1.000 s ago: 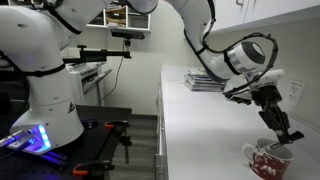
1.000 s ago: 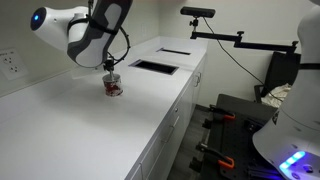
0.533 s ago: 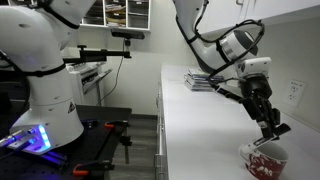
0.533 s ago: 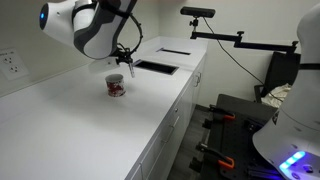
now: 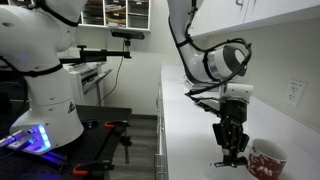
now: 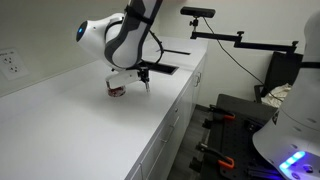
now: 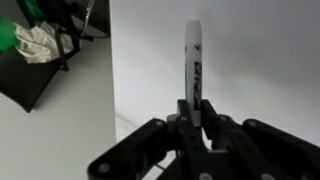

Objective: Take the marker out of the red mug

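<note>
Next, my gripper lowers the marker [image 7: 194, 62] a short way onto the white counter beside the red mug [image 5: 267, 160], then opens.
The red mug [image 5: 267, 160] stands on the white counter, red with white patterning; it also shows in an exterior view [image 6: 117, 87]. My gripper [image 5: 230, 153] hangs low over the counter just beside the mug, apart from it, and is seen again in an exterior view [image 6: 145, 83]. In the wrist view the jaws [image 7: 194, 108] are shut on the marker [image 7: 194, 62], a thin pen with a white barrel and dark print that sticks out ahead of the fingers over the white counter.
The white counter [image 5: 190, 120] runs along a wall; its front edge drops to the floor. A flat stack of items [image 5: 199, 92] lies further back on it. A recessed sink opening [image 6: 157, 66] is set into the counter. My base [image 5: 45, 95] and a camera stand are off the counter.
My gripper has come down and swung sideways away from the red mug, carrying the marker, and now hangs low over the bare counter beside the mug.
</note>
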